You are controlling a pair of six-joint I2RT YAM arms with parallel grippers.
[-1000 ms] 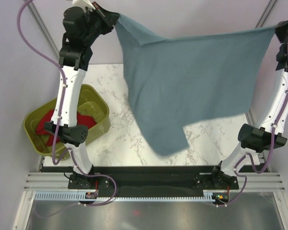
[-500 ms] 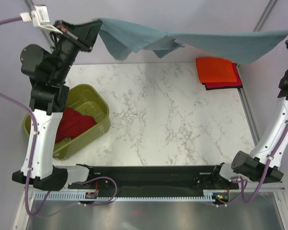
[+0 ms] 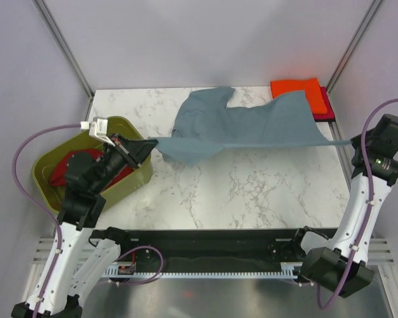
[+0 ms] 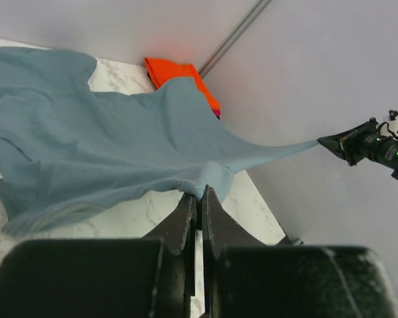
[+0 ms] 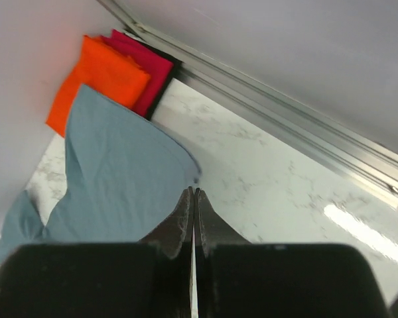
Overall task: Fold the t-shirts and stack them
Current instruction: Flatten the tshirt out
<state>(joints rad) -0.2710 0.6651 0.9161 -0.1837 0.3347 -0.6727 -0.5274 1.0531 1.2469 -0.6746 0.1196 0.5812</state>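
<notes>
My left gripper comes down toward the shirt's end (image 3: 176, 154) (image 4: 16, 182) beside the tub next and releases the slate blue-grey t-shirt, because its pinched edge hangs above the table.
The slate blue-grey t-shirt (image 3: 245, 126) lies stretched across the back of the marble table, partly lifted at both ends. My left gripper (image 3: 149, 142) is shut on its left edge, seen pinched between the jaws in the left wrist view (image 4: 200, 190). My right gripper (image 3: 351, 141) is shut on its right corner, which is pulled to a thin point (image 5: 194, 189). The bright orange t-shirt (image 3: 295, 88) lies folded on the magenta-red t-shirt (image 3: 326, 107) at the back right corner. The dark red t-shirt (image 3: 65, 169) lies crumpled in the tub.
The olive-green plastic tub (image 3: 129, 126) stands at the left edge, under my left arm. Metal frame posts (image 3: 348, 46) rise at the back corners and grey walls close in on three sides. The black base rail (image 3: 205, 235) runs along the near edge.
Both arms have come down and toward the near side. The blue-grey shirt, held high in the air before, is now lowered onto the back of the table, still held at both ends.
</notes>
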